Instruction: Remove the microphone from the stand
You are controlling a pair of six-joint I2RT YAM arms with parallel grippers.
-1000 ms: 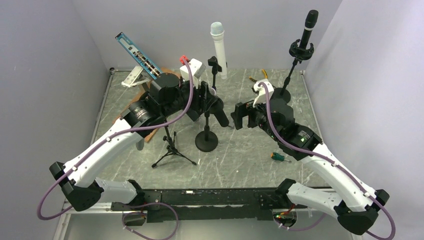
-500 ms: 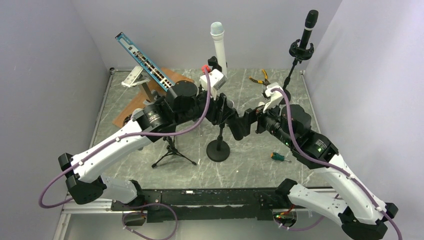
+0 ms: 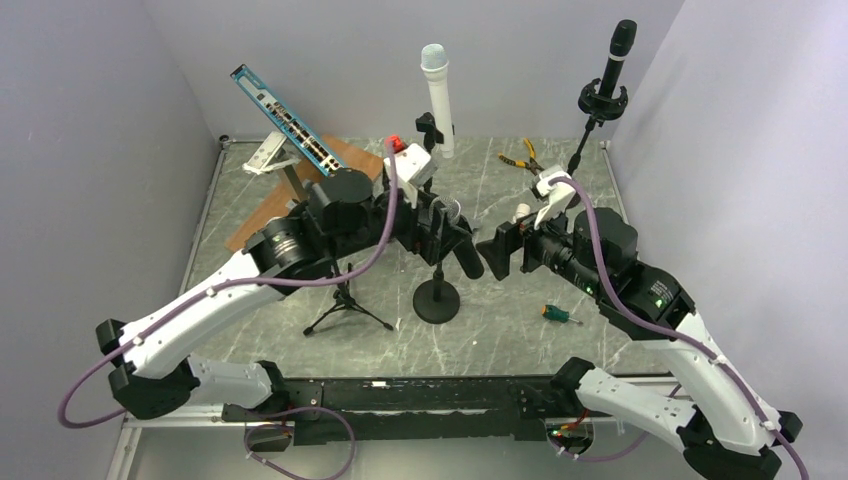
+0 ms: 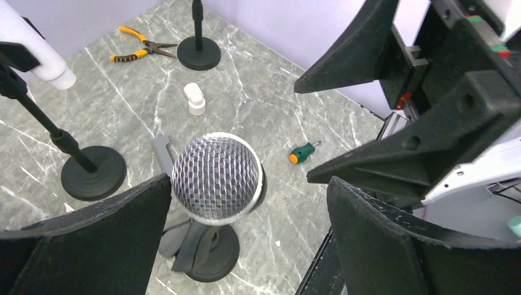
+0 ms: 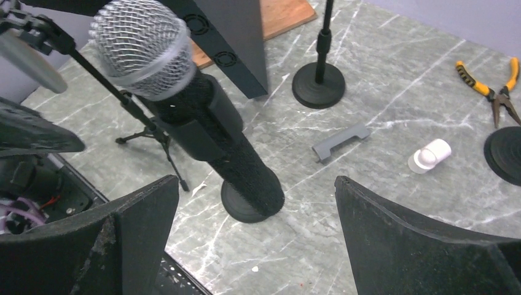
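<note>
I will next move my right gripper outward and to the left in the top view, past the stand's clip and around the microphone's mesh head (image 3: 449, 208) (image 5: 144, 49), because the head is on that side of the gripper.
The microphone (image 4: 216, 178), with a silver mesh head and a black body (image 5: 209, 132), sits tilted in the clip of a short stand with a round black base (image 3: 437, 301). My left gripper (image 4: 246, 203) is open around the mesh head, with its pads apart from it on both sides. In the top view, my left gripper (image 3: 446, 236) is just left of table centre. My right gripper (image 5: 255, 184) is open and faces the microphone's tail end without touching it. It sits just right of the stand (image 3: 497, 250).
A white microphone (image 3: 437, 95) and a black one (image 3: 617, 55) stand on tall stands at the back. A small tripod (image 3: 345, 300) is left of the base. Pliers (image 3: 520, 155), a screwdriver (image 3: 555, 314), a white cap (image 4: 195, 98) and a grey handle (image 5: 341, 141) lie on the table.
The left gripper dragged the stand right and forward, then opened and drew back slightly. The right arm moved right, staying near the microphone's tail, jaws open throughout.
</note>
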